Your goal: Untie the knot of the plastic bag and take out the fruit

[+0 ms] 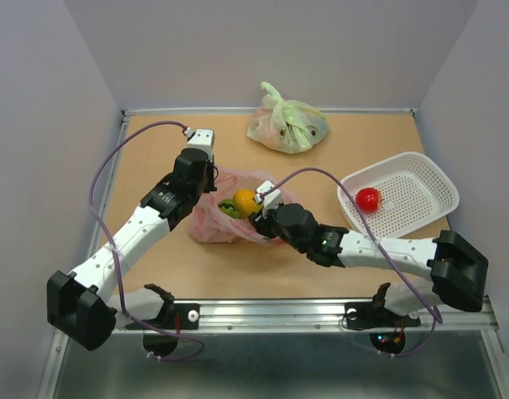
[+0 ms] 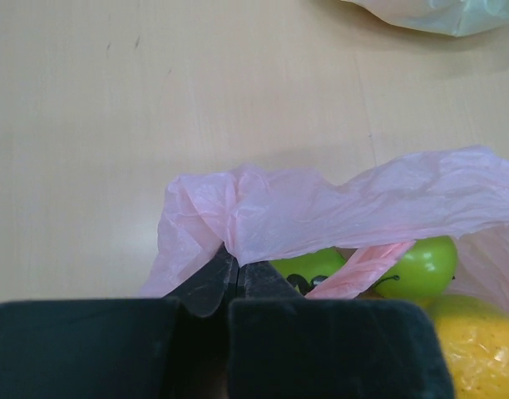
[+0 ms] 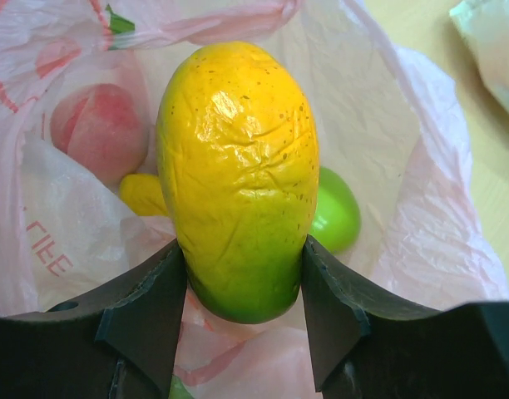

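The pink bag's opening is wide open below my right gripper, so my right gripper should move down and slightly back into it and let go of the mango-like fruit there.
The pink plastic bag lies open mid-table. My left gripper is shut on the bag's rim and holds it up. My right gripper is shut on a yellow-green mango-like fruit, which also shows in the top view over the bag's mouth. Inside the bag I see a green apple, a pinkish peach and a yellow piece. The left wrist view shows green fruit and a yellow fruit under the rim. A red apple lies in the white basket.
A knotted pale green bag with fruit inside sits at the back middle; its edge shows in the left wrist view. The white basket stands at the right. Purple cables loop over both arms.
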You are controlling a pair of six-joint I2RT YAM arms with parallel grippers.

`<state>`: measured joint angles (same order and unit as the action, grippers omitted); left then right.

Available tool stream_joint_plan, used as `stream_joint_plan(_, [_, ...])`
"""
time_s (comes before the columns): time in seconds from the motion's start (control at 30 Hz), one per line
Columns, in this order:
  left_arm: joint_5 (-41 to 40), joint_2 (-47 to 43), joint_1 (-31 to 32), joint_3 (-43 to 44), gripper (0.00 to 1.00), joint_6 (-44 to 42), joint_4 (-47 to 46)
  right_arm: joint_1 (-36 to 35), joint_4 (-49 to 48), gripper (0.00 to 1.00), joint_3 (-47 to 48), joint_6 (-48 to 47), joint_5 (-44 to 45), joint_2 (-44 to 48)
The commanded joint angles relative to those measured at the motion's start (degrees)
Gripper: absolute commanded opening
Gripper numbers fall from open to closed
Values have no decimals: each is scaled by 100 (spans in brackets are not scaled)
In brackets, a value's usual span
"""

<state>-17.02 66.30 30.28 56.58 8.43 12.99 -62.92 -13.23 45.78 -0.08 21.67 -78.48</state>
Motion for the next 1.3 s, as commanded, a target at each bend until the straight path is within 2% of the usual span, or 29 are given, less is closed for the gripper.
stream_joint_plan(0.0, [346,-276,-14,-59,0,-8,-236,7,-92,5,-236,648,-293,-263])
stream_joint_plan(0.13, [1129,-399,-5,-296,0,220,-420,-80,-687,6,-508,1316,-559,-817])
stream_joint_plan(0.23, [1587,-513,109,-656,0,633,-543,-159,-934,13,-605,1747,-471,-1213])
stream_joint_plan(0.3, [1675,-609,241,-814,0,852,-517,-221,-1014,32,-631,1809,-453,-1424])
stream_joint_plan(0.33, [1675,-662,285,-884,0,932,-526,-239,-1023,44,-632,1827,-436,-1486])
stream_joint_plan(0.37, [1658,-697,320,-946,0,985,-517,-282,-1015,72,-623,1844,-453,-1608])
stream_joint_plan(0.43, [1640,-829,399,-1166,0,1082,-500,-353,-901,93,-579,1827,-410,-1671])
stream_joint_plan(0.47, [1614,-873,408,-1245,0,1108,-473,-414,-848,96,-570,1810,-348,-1680])
stream_joint_plan(0.53, [1535,-987,426,-1411,0,1161,-368,-450,-612,100,-527,1775,-339,-1566])
stream_joint_plan(0.9, [1140,-1260,619,-1597,0,1241,-174,-450,216,100,-35,1150,-119,-239])
stream_joint_plan(1.17, [1016,-1418,628,-1580,0,1153,-174,-458,216,100,89,930,205,-528])
stream_joint_plan(1.27, [876,-1462,619,-1571,0,1153,-166,-476,76,99,-94,1105,-39,-625])
